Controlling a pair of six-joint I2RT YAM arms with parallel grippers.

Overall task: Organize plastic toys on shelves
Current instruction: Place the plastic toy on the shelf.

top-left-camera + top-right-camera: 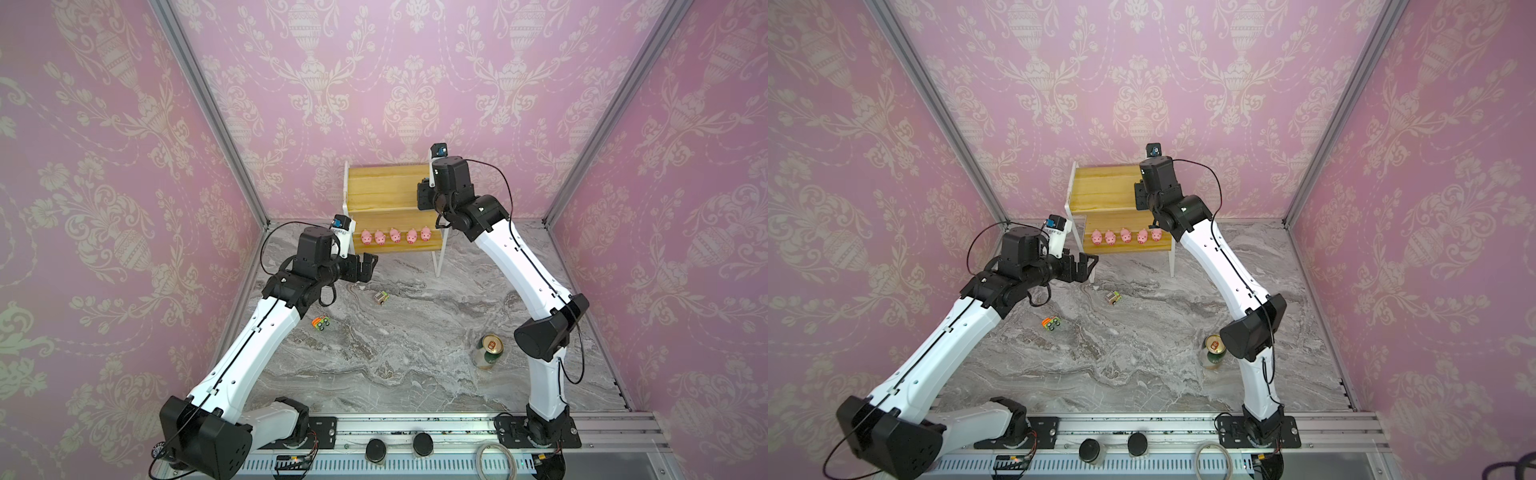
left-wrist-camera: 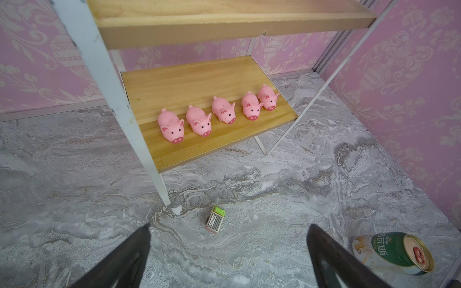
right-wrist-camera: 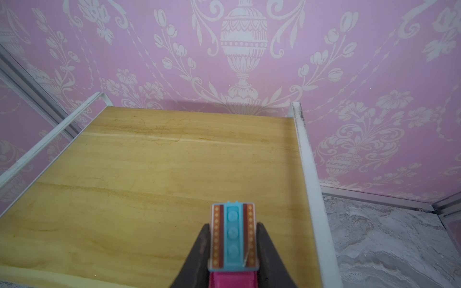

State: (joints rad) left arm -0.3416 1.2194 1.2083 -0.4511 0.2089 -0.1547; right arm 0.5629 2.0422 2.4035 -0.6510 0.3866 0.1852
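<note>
My right gripper eases outward and onto the upper board [image 3: 154,174] beside the shelves' nearby bar next to release the pink-blue toy truck, since that part is bare.
The shelves [image 1: 386,187] [image 1: 1104,187] stand against the back wall, a two-tier wooden rack on a white frame. Several pink pigs [image 1: 394,235] [image 2: 224,113] stand in a row along the lower board, snouts toward the front. My right gripper [image 3: 233,224] is shut on a pink-blue toy truck [image 3: 233,239], held just above the bare upper board [image 3: 154,174] near its right rail. My left gripper [image 1: 365,268] [image 2: 228,225] hangs open over the floor by the rack's left front leg. A brown-green truck [image 1: 380,297] [image 2: 215,220] and an orange-green truck [image 1: 322,323] lie on the marble floor.
A green-gold drink can [image 1: 488,351] [image 2: 391,251] stands on the floor at the right, close to my right arm's elbow. The rack's white legs [image 1: 438,257] reach down to the floor. Pink patterned walls close in the back and both sides.
</note>
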